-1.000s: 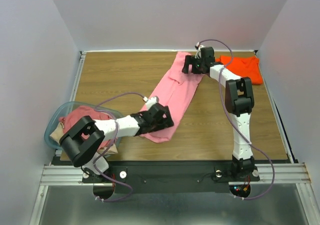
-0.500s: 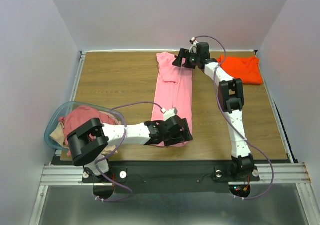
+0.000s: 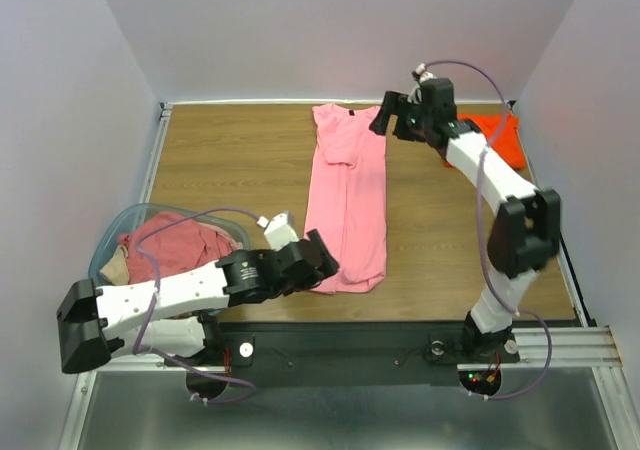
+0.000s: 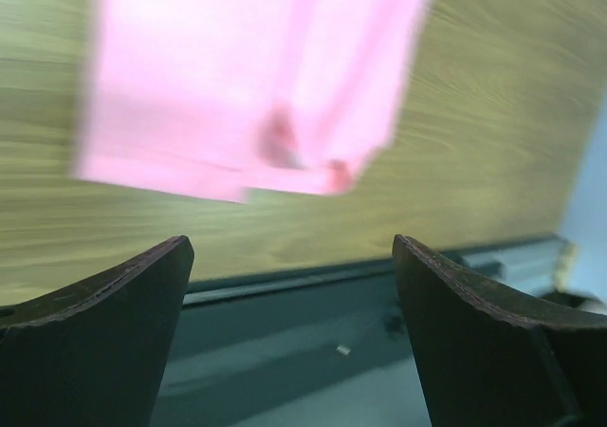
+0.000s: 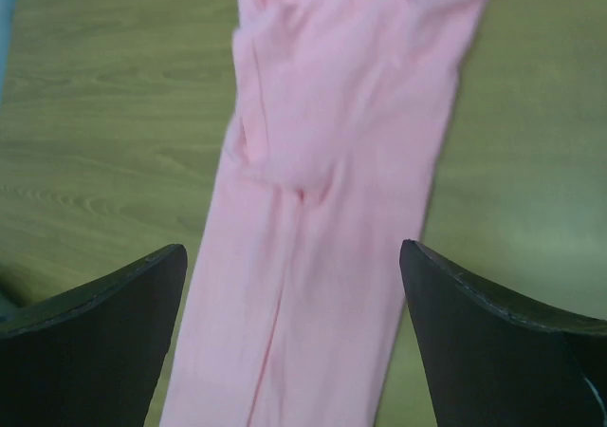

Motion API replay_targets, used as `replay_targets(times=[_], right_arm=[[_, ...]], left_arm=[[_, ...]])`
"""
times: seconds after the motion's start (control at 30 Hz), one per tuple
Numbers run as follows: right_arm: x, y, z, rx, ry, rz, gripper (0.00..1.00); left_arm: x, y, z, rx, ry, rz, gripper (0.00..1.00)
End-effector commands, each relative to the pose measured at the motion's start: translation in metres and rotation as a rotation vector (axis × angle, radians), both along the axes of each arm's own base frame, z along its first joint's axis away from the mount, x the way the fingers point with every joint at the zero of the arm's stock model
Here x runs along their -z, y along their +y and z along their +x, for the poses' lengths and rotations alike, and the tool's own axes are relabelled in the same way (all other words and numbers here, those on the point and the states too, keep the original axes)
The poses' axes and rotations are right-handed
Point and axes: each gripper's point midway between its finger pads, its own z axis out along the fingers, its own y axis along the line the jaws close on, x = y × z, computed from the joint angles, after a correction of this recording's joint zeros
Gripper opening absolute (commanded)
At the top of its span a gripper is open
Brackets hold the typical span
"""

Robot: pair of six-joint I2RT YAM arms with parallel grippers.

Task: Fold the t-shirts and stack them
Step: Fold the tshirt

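Next, my left gripper moves down and across to the t-shirt's hem corner nearest the tub (image 4: pixel 91 167), since that's below the gripper's fingers, to the left in the wrist view.
A light pink t-shirt (image 3: pixel 348 195) lies on the table as a long narrow strip running from the back edge toward the front. Its collar end is at the far side. My left gripper (image 3: pixel 326 258) hovers by the strip's near left corner, open and holding nothing. In the left wrist view the shirt's hem (image 4: pixel 256 85) lies beyond the gripper (image 4: pixel 292 249). My right gripper (image 3: pixel 384 120) is open just right of the collar end. The right wrist view looks down the pink strip (image 5: pixel 341 161) between the spread jaws (image 5: pixel 292 249). An orange t-shirt (image 3: pixel 502 136) lies at the back right.
A clear bluish tub (image 3: pixel 112 238) at the near left holds a dusty rose shirt (image 3: pixel 178 245) and a tan one (image 3: pixel 117 264). A metal rail (image 3: pixel 350 345) runs along the table's near edge. White walls close in the table on three sides.
The pink shirt swung from a diagonal to a straight lie on the table. The left gripper drew back left off its near end, and the right gripper moved right off the collar end.
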Motion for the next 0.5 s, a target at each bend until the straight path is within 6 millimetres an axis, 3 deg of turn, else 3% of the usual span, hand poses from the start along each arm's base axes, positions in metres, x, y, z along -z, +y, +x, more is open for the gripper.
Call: replay_targets(times=[0.0, 0.07, 0.1, 0.17, 0.2, 0.27, 0.4, 0.47], right_arm=[[0.035, -0.029, -0.089, 0.231, 0.113, -0.091, 1.0], [0.057, -0.014, -0.136, 0.188, 0.148, -0.151, 1.0], [0.073, -0.005, -0.176, 0.189, 0.175, -0.167, 1.0], [0.088, 0.016, -0.22, 0.164, 0.225, -0.136, 1.0], [0.109, 0.006, -0.245, 0.182, 0.264, -0.16, 1.0], [0.126, 0.006, -0.274, 0.161, 0.315, -0.177, 1.0], [0.144, 0.035, -0.334, 0.043, 0.356, -0.241, 1.0], [0.15, 0.037, -0.347, 0.047, 0.353, -0.295, 1.0]], left_arm=[[0.044, 0.069, 0.0, -0.15, 0.037, 0.152, 0.98], [0.049, 0.069, 0.004, -0.134, 0.041, 0.121, 0.98], [0.057, 0.073, 0.002, -0.126, 0.052, 0.124, 0.98], [0.064, 0.076, 0.002, -0.118, 0.07, 0.12, 0.98], [0.067, 0.076, 0.001, -0.113, 0.077, 0.119, 0.98], [0.071, 0.071, 0.002, -0.107, 0.076, 0.094, 0.98], [0.093, 0.071, 0.002, -0.08, 0.103, 0.102, 0.98], [0.099, 0.073, 0.003, -0.094, 0.118, 0.115, 0.97]])
